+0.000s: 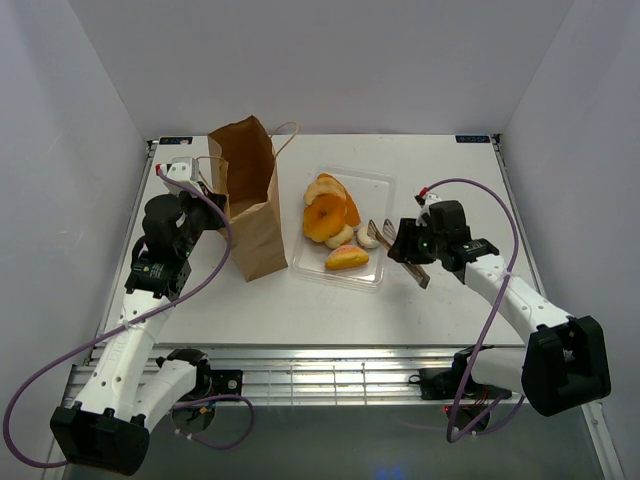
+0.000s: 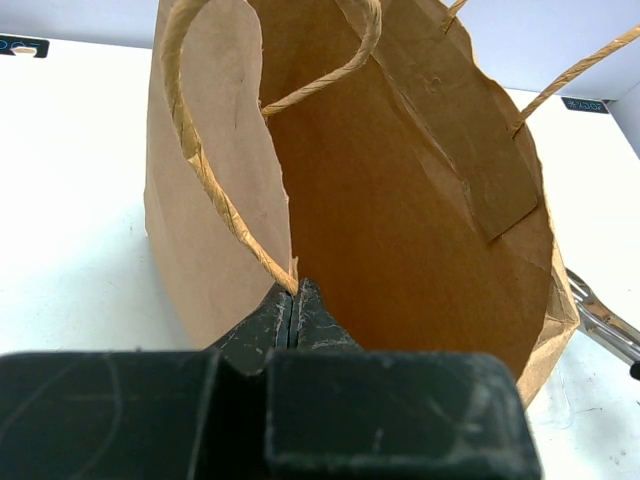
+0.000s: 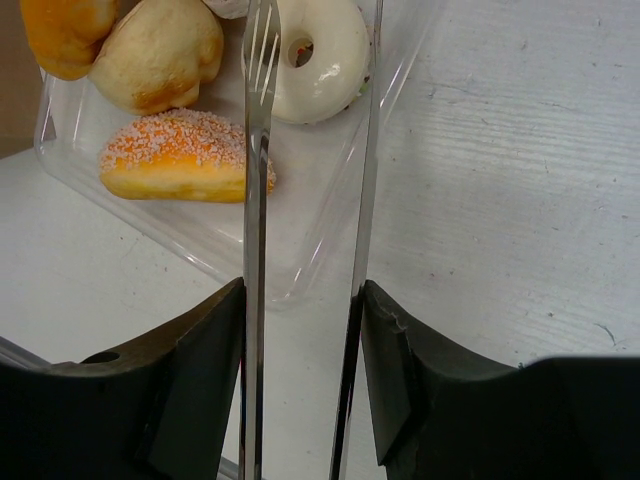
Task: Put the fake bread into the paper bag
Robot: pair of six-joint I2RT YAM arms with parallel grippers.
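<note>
My right gripper stays beside the tray (image 1: 375, 185) and squeezes the spread tong arms standing between its fingers next, since the ends of the tongs are astride the white doughnut.
The brown paper bag (image 1: 250, 210) stands upright with its mouth open, left of the tray. My left gripper (image 1: 212, 200) is shut on the near rim of the paper bag (image 2: 400, 200), pinching it where a string handle meets the paper; the left gripper's (image 2: 295, 296) jaws are pressed together. The fake bread (image 1: 330, 215) lies in a clear tray (image 1: 375, 185). My right gripper (image 3: 303, 300) is shut on metal tongs (image 3: 258, 150). The tongs' two arms reach over the tray corner, beside a sugared bun (image 3: 175, 160) and a white doughnut (image 3: 320, 60). Nothing is caught between the tong tips.
A pale roll (image 3: 155, 55) and an orange bun (image 3: 60, 30) lie further in the tray (image 3: 200, 250). White walls close in the table on the left, right and back. The bag's looped handles (image 2: 210, 180) stand up over its mouth.
</note>
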